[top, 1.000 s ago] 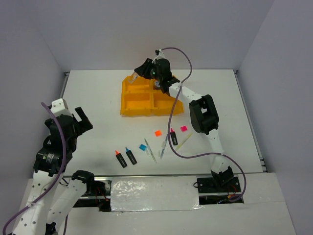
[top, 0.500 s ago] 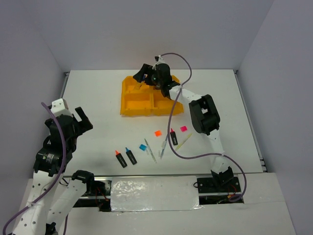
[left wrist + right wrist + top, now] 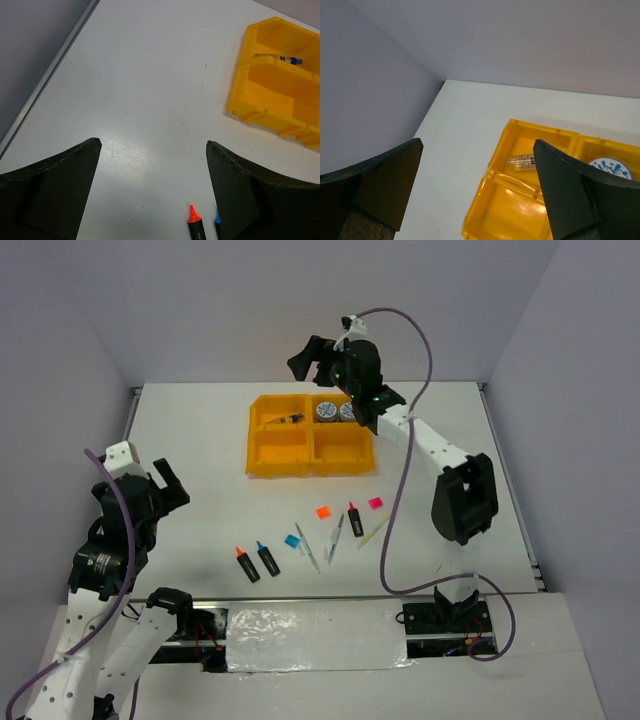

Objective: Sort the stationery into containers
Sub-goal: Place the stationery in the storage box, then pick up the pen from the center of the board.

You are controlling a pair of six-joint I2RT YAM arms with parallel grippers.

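Note:
My right gripper will next move back past the tray (image 3: 310, 468) and down onto the highlighter's black body (image 3: 356, 524), because the loose highlighter with the pink tip lies below my gripper and back toward the base.
The orange-yellow tray (image 3: 310, 468) stands at the back centre. A thin pen (image 3: 285, 420) lies in its back-left compartment and two tape rolls (image 3: 326, 412) in its back-right one. My right gripper (image 3: 312, 354) hangs open and empty above the tray's back edge; its wrist view looks down on the tray (image 3: 520, 210), the pen (image 3: 522, 161) and a tape roll (image 3: 610, 167). My left gripper (image 3: 165, 485) is open and empty at the left, well short of the uncapped orange highlighter (image 3: 195, 222) and the tray (image 3: 265, 100).
Loose on the table in front of the tray lie the uncapped orange highlighter (image 3: 246, 564), a blue one (image 3: 267, 558), a pink one (image 3: 354, 519), pale pens (image 3: 308, 548) (image 3: 335, 538) (image 3: 376, 529), and blue (image 3: 292, 540), orange (image 3: 322, 511) and pink (image 3: 375, 503) highlighter caps.
My right gripper has opened and lifted up and back from the tray's rear compartments; a pen now lies in the back-left one. The left arm has not moved.

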